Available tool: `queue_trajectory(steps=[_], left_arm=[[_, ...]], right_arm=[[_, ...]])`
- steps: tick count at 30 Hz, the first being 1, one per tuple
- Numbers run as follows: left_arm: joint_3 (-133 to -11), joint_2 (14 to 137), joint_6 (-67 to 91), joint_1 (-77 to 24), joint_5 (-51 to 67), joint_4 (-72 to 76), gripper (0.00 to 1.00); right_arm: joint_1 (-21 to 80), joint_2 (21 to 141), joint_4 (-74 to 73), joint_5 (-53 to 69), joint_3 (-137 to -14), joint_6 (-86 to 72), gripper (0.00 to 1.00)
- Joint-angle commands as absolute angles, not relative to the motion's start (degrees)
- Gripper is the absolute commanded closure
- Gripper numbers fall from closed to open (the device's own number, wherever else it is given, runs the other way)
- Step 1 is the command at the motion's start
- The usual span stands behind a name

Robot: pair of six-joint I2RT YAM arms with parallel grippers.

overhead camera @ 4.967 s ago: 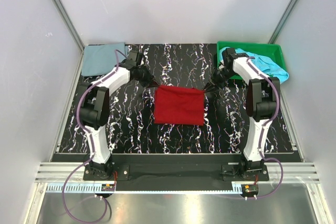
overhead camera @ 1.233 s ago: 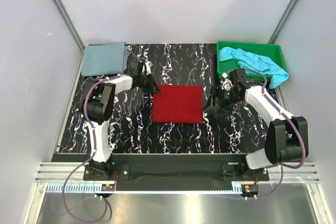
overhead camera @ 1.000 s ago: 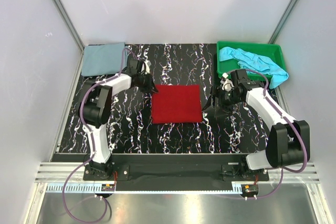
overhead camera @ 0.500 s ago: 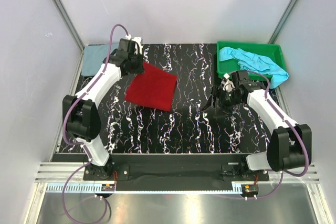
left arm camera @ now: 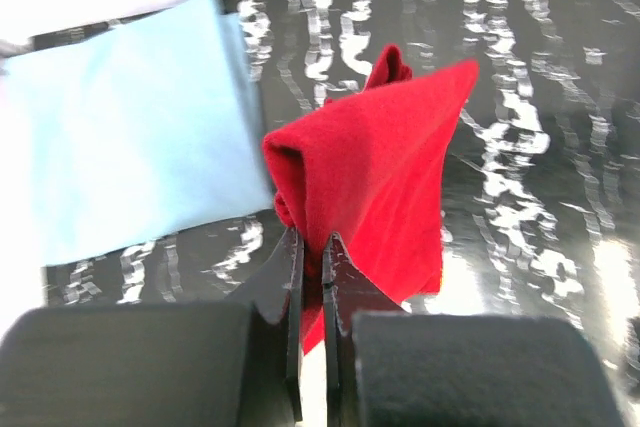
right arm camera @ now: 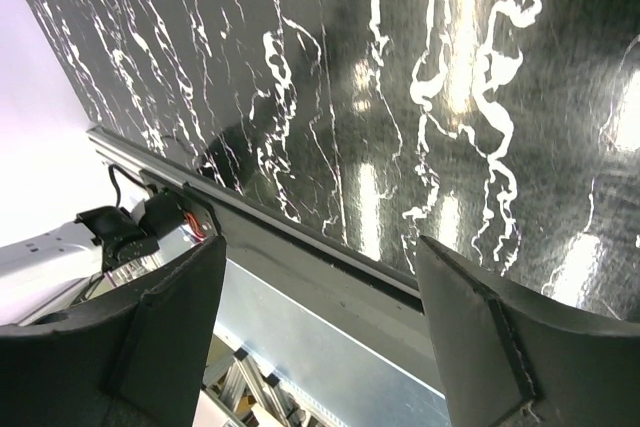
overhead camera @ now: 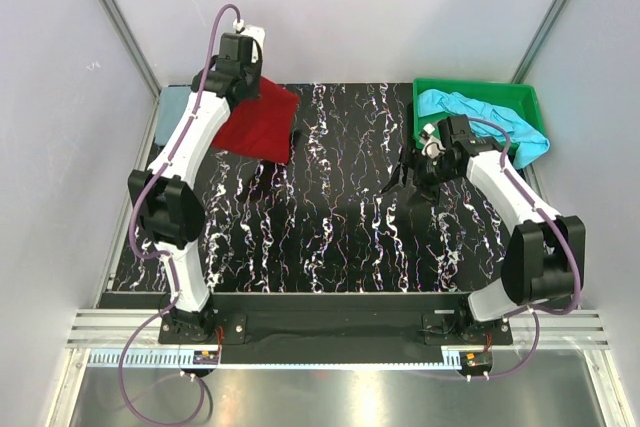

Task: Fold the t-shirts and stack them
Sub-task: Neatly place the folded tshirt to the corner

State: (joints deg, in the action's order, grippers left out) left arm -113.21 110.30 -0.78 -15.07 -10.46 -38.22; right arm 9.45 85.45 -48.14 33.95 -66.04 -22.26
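The folded grey-blue t-shirt [overhead camera: 174, 104] [left arm camera: 130, 157] lies below my left gripper on the left in the top view, so I will go that way next, then down to release.
My left gripper [overhead camera: 246, 84] is shut on the folded deep red t-shirt [overhead camera: 257, 123], which hangs from it above the table's back left corner. In the left wrist view the red t-shirt [left arm camera: 385, 162] is pinched at a folded edge between the left gripper [left arm camera: 311, 247] jaws. The folded grey-blue t-shirt [left arm camera: 130, 157] lies flat just beyond and to the left. From above the grey-blue t-shirt [overhead camera: 174, 104] is mostly hidden by the arm. The turquoise t-shirt [overhead camera: 482, 117] lies crumpled in the tray. My right gripper [overhead camera: 404, 173] hovers open and empty over the table, right of centre; its wrist view shows the right gripper [right arm camera: 320, 247] over bare tabletop.
The green plastic tray [overhead camera: 480, 89] stands at the back right corner, with the turquoise cloth spilling over its right rim. The black marbled tabletop [overhead camera: 330, 217] is walled in by white panels at the back and both sides.
The left gripper has lifted the red t-shirt off the table's middle and carried it up and to the back left, towards the grey-blue one. The right gripper moved slightly back and opened.
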Motion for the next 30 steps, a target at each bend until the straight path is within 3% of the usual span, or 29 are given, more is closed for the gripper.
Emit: queue_trajectory(steps=[1,13,30], left_arm=[[-117.3,109.6,-3.9,-14.9,-18.8,-38.1,1.0],[-122.7,108.3,-10.4,-14.9,-24.5,-36.0,1.0],[-124.2,110.7,-14.9,-10.6,-19.4,-31.3,1.0]], right_arm=[[9.9,87.8,-49.7,34.0,-70.5,-22.4,0.16],[9.9,91.9,-49.8,35.4,-73.5,-22.9,0.14],[9.8,95.4,-48.6,35.0,-74.5,-23.6,0.13]])
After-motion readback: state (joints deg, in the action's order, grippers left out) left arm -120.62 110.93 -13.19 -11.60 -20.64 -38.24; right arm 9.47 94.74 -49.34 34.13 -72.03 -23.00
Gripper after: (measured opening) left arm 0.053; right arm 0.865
